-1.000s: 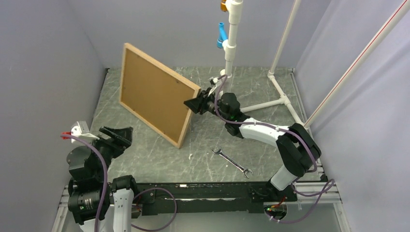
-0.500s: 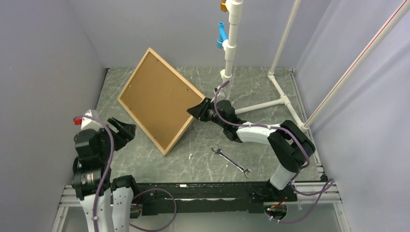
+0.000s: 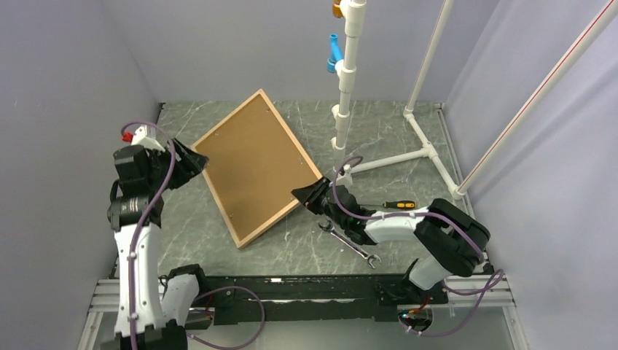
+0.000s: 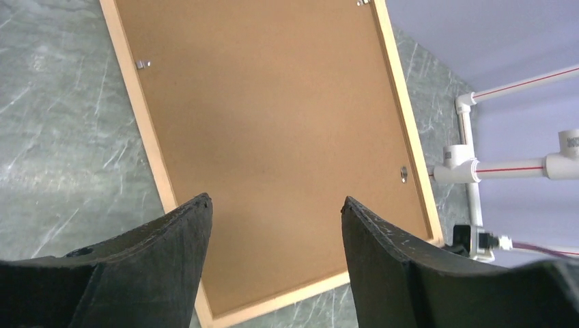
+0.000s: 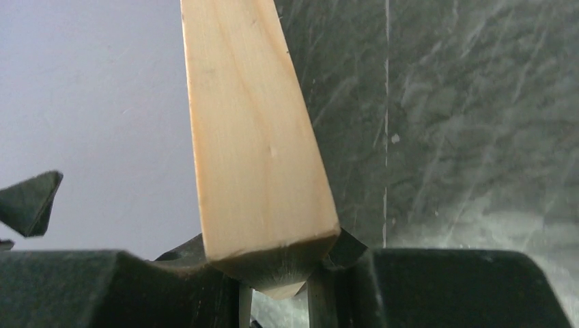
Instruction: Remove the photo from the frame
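The right gripper should next shift toward the left gripper, then lower and ease back to bring the frame's corner onto the table, since the frame (image 3: 216, 195) hangs above it.
The frame (image 3: 216, 195), thin light wood strips, lies back side up and low over the table, with the brown backing board (image 3: 255, 168) filling it. The photo is hidden under the board. My right gripper (image 3: 304, 195) is shut on the frame's right corner; in the right wrist view the wood edge (image 5: 252, 150) runs up from between the jaws (image 5: 276, 287). My left gripper (image 3: 191, 159) is open and empty just above the frame's left corner. In the left wrist view it (image 4: 275, 205) hangs over the board (image 4: 273, 123) and the rim (image 4: 147, 130).
A wrench (image 3: 350, 246) and a yellow-handled screwdriver (image 3: 397, 205) lie on the table to the right of the frame. A white pipe stand (image 3: 342, 109) rises to the right of it. Small metal clips (image 4: 142, 64) sit along the frame's inner edge. Grey walls close in on three sides.
The frame has swung down from standing steeply to lying low, back side up. My right gripper came nearer and lower with it. My left arm sank a little and reached to the frame's left corner.
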`<state>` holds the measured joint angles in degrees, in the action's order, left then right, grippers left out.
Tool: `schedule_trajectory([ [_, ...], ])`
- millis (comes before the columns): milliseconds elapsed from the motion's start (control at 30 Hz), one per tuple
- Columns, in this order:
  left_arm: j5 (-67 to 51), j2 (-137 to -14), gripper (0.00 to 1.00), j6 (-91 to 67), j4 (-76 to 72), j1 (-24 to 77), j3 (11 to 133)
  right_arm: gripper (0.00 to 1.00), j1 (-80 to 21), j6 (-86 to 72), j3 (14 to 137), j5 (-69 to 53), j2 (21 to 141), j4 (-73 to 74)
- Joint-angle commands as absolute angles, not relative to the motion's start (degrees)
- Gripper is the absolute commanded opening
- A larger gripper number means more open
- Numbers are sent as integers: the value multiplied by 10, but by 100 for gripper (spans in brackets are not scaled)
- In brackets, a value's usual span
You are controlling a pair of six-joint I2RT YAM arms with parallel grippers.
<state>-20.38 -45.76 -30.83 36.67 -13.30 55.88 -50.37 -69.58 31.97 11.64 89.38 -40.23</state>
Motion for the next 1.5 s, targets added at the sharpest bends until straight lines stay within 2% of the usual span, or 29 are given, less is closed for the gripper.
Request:
schedule_trajectory([
  [0,-238,-526,72,-272,301,-132,599,0,-532,-667,302,278,873,-273],
  [233,-203,-606,67,-168,277,-132,565,0,-533,-685,346,276,936,-258],
  [333,-195,-598,66,-147,237,-134,512,0,-539,-703,362,281,958,-236],
  [467,-223,-577,66,-141,214,-138,498,0,-576,-699,382,306,980,-204],
  [867,-222,-593,65,-135,227,-144,501,0,-646,-740,346,276,969,-138],
  [967,-216,-593,66,-131,228,-146,500,8,-656,-744,346,267,967,-119],
  [1233,-211,-590,66,-126,228,-148,500,60,-660,-681,345,224,933,-93],
  [1333,-214,-586,66,-125,227,-149,499,70,-661,-660,336,191,935,-97],
  [1467,-213,-581,66,-125,225,-149,496,75,-660,-652,316,178,918,-95],
])
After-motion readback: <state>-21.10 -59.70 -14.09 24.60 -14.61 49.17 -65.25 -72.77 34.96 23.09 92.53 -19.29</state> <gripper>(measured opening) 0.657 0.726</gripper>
